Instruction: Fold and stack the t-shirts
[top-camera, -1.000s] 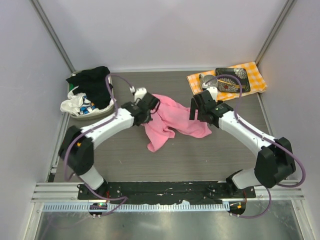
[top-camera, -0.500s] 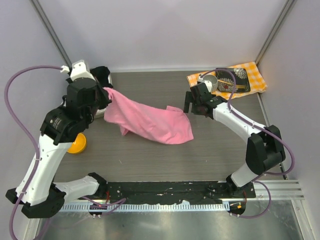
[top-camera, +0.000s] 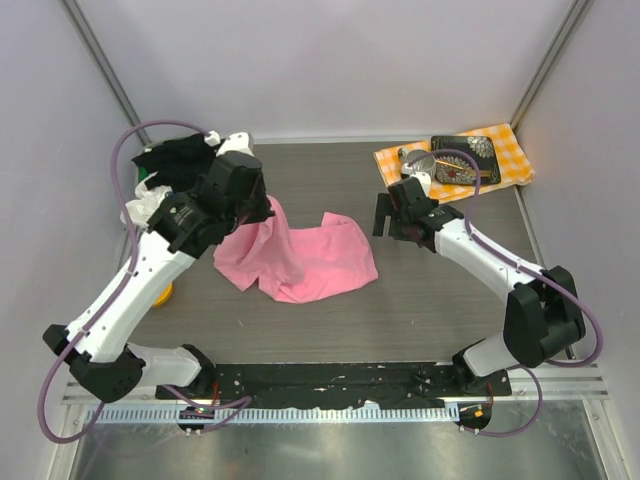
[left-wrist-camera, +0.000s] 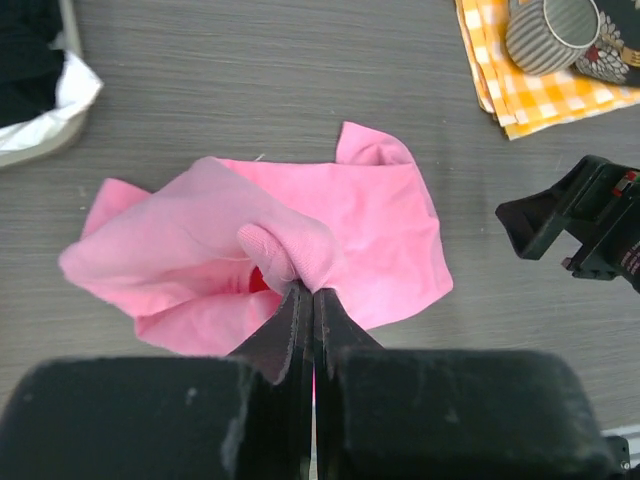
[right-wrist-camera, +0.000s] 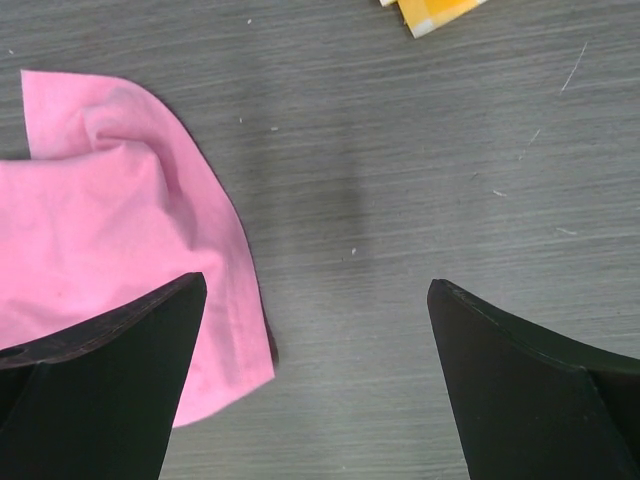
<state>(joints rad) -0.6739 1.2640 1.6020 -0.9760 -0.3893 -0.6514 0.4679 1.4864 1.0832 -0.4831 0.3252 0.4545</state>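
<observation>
I will lower my right gripper back and to the left in the top view, onto the shirt's near corner (top-camera: 373, 273) (right-wrist-camera: 259, 364), because my open fingers are still too high and too far right to grip it.
A pink t-shirt (top-camera: 310, 255) lies rumpled on the grey table, its left part lifted. My left gripper (top-camera: 258, 208) is shut on a bunch of the pink cloth (left-wrist-camera: 290, 250) and holds it above the table. My right gripper (top-camera: 382, 215) is open and empty, just right of the shirt's right edge. In the right wrist view the shirt's edge (right-wrist-camera: 110, 260) lies beside the left finger (right-wrist-camera: 120, 350), with bare table between the fingers.
A basket (top-camera: 185, 225) with black and white clothes stands at the back left. An orange checked cloth (top-camera: 500, 150) with a cup (top-camera: 420, 160) and a dark dish (top-camera: 465, 150) lies at the back right. A yellow object (top-camera: 160, 293) lies by the left arm.
My left gripper has carried the pink shirt higher, so less of it lies on the table. My right gripper has moved slightly right of the shirt.
</observation>
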